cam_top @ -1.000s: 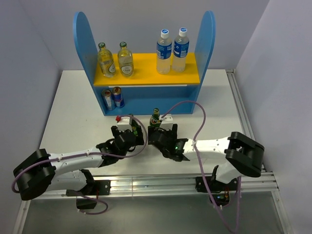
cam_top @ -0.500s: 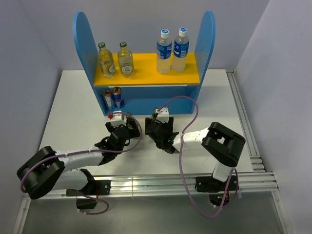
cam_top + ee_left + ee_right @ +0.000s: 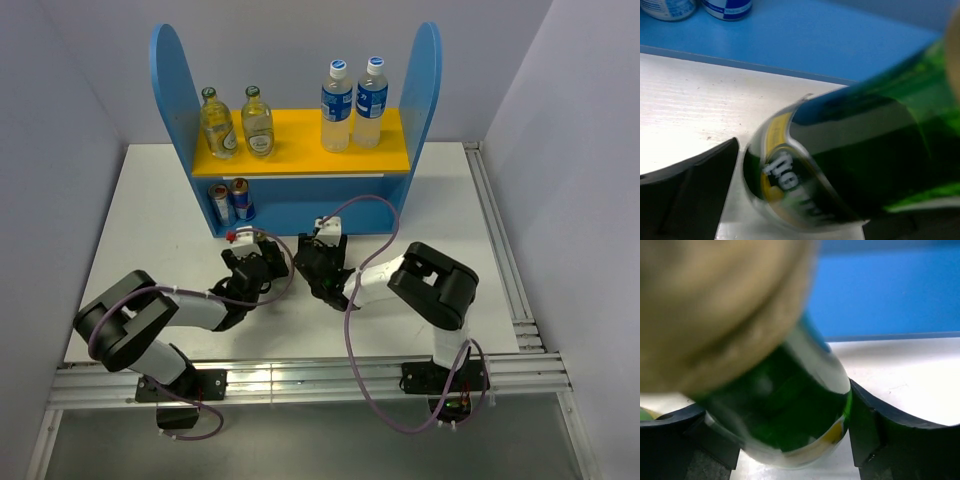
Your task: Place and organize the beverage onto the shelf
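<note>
Next, my right gripper takes the green bottle outward onto the blue surface of the lower level's half opposite the cans. It lets go there, because that half is empty.
The blue shelf stands at the back, with a yellow-orange upper board. On the board stand two green-capped glass bottles at the left and two blue-labelled plastic bottles at the right. My left gripper is just in front of the shelf. In the left wrist view it is closing on a tilted dark green bottle. My right gripper is beside it. In the right wrist view it is shut on the other dark green bottle, whose gold cap looms close. Both green bottles are hidden in the top view.
Two blue and silver cans stand at the left end of the shelf's lower tier, and they also show in the left wrist view. The blue lower shelf front is right ahead of both grippers. Grey walls close in both sides.
Both grippers have moved forward toward the shelf's lower tier and closer together. The green bottle that stood upright in the right gripper is now hidden under the arms.
</note>
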Robot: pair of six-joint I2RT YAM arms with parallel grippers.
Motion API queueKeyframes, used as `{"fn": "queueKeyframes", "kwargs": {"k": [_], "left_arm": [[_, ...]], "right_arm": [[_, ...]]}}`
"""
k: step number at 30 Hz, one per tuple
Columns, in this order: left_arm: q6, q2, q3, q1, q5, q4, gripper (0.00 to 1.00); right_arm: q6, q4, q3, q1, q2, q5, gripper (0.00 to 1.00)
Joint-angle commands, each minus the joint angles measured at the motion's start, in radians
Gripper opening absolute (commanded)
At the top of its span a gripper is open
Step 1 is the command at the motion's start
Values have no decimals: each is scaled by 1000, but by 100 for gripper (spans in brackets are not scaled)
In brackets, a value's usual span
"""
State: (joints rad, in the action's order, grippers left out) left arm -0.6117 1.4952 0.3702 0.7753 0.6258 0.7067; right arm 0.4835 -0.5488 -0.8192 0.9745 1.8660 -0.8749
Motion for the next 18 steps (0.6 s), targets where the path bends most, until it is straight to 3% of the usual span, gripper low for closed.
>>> {"fn": "queueKeyframes", "kwargs": {"k": [1,2,3,4,6,7,8,10,18], "left_arm": [[41,48,12,-13,14,56,91],[46,57,21,-14,14,62,85],[47,66,25,-18,11,65,78],[47,83,38,-19,12,63,64],[47,97,44,-19,6,62,51],[43,99,45,-21,8,60,29],[38,100,49,-21,12,57,20],[30,93,47,-21,18,51,0],[47,-2,53,-21,8,-5,0]], "right_arm": [[-6,-71,-12,-10,32,-62,66],[-5,-68,-14,-13,36,-61,62],[-3,-68,-17,-14,39,-58,50],[-6,-66,-17,-16,39,-52,39],[-10,-53,-17,-17,36,-58,14],[-8,-45,-14,-19,32,-61,6],[1,-31,-9,-20,13,-78,0],[9,-25,11,-20,-30,-88,0],[3,58,15,-68,-168,-136,0]]}}
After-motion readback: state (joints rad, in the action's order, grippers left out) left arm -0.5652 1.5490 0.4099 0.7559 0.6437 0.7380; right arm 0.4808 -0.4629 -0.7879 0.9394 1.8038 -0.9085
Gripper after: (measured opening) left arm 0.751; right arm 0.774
